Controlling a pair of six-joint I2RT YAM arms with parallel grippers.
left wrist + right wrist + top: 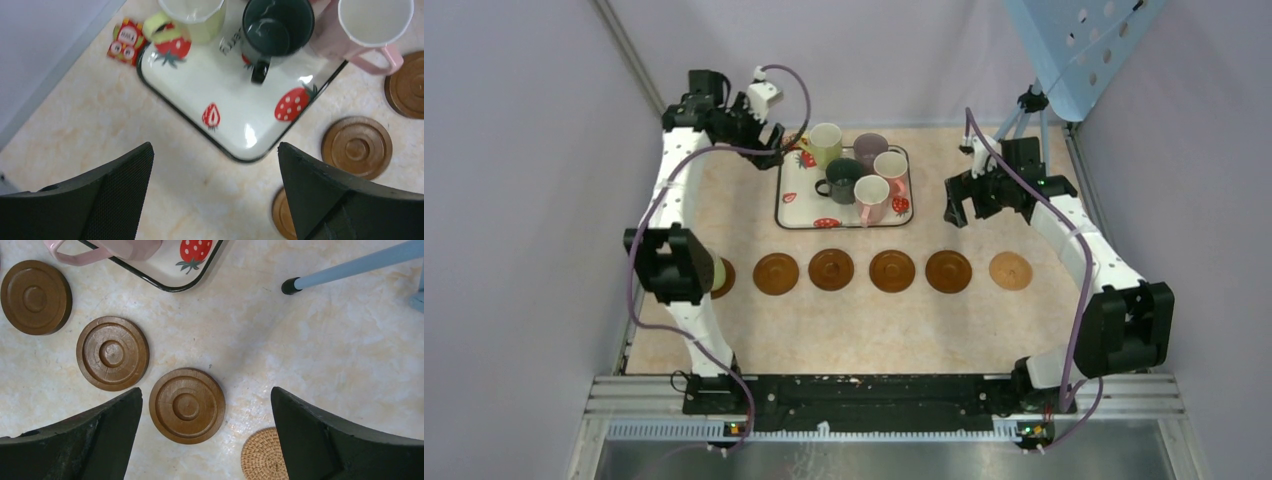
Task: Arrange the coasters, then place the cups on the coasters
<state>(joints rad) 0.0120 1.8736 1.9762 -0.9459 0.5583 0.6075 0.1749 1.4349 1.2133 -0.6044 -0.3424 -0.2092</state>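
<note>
The dark teal (844, 178) cup's handle sticks out toward my left gripper, so its open fingers will go down around that handle next.
Coasters lie in a row across the table: brown discs (776, 273), (831, 269), (892, 270), (948, 271) and a lighter tan woven one (1011, 270). The leftmost coaster (723, 279) is mostly hidden behind my left arm, with something pale green on it. Several cups stand on the strawberry tray (796, 207): green (826, 143), purple (870, 150), dark teal (844, 178) and two pink (890, 170), (871, 197). My left gripper (215, 170) hangs open over the table by the tray's corner (235, 125). My right gripper (206, 395) is open above a brown coaster (186, 405) and the woven coaster (262, 455).
A tripod (1029, 110) carrying a blue perforated panel (1084, 40) stands at the back right, one leg (350, 267) reaching onto the table. A small red packet (127, 40) lies beside the tray's far left corner. Walls close in both sides.
</note>
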